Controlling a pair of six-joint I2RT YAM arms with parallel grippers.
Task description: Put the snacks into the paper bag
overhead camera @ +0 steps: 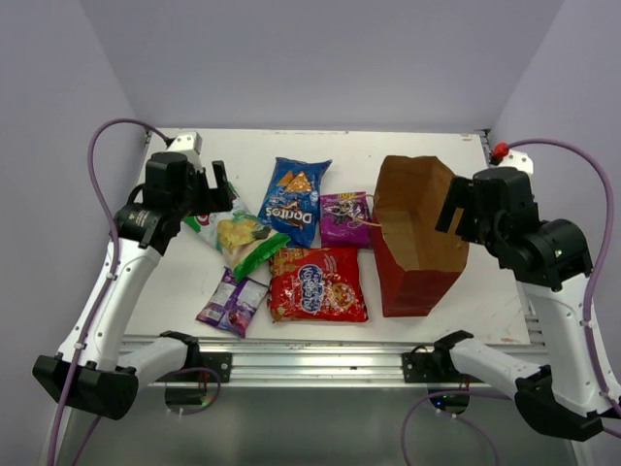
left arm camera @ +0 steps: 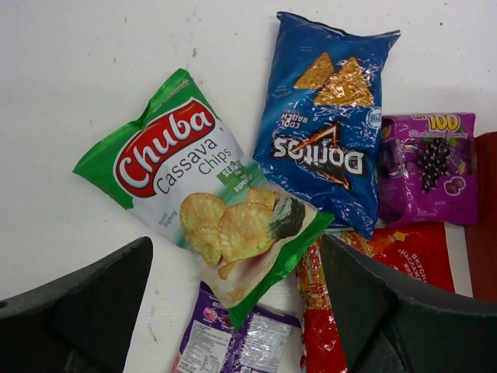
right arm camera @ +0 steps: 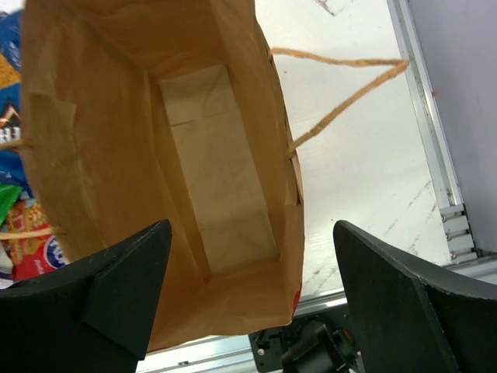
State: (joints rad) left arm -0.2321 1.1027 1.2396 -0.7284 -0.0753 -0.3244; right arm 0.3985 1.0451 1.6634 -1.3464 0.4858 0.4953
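Note:
Next, my right gripper moves down and back onto the bag rim's near end [overhead camera: 466,247] [right arm camera: 297,252], since the bag's side lies between my open fingers but below them.
Five snack packs lie flat left of the paper bag [overhead camera: 412,286]: blue Doritos [overhead camera: 296,199], a purple square bag [overhead camera: 344,219], green-white chips [overhead camera: 243,238], a large red cookie bag [overhead camera: 317,284] and a small purple packet [overhead camera: 233,302]. The bag stands upright and open, red outside, brown inside, and empty in the right wrist view [right arm camera: 93,155]. My left gripper [overhead camera: 215,189] is open and empty above the chips [left arm camera: 194,190]. My right gripper [overhead camera: 456,209] is open and empty above the bag's right rim, its fingers either side of the bag's right wall [right arm camera: 252,287].
The bag's right string handle [right arm camera: 349,85] sticks out from its rim, above the white table. A metal rail [overhead camera: 320,349] runs along the table's front edge. Grey walls close in the back and sides. The chips' edge overlaps the Doritos [left arm camera: 326,116].

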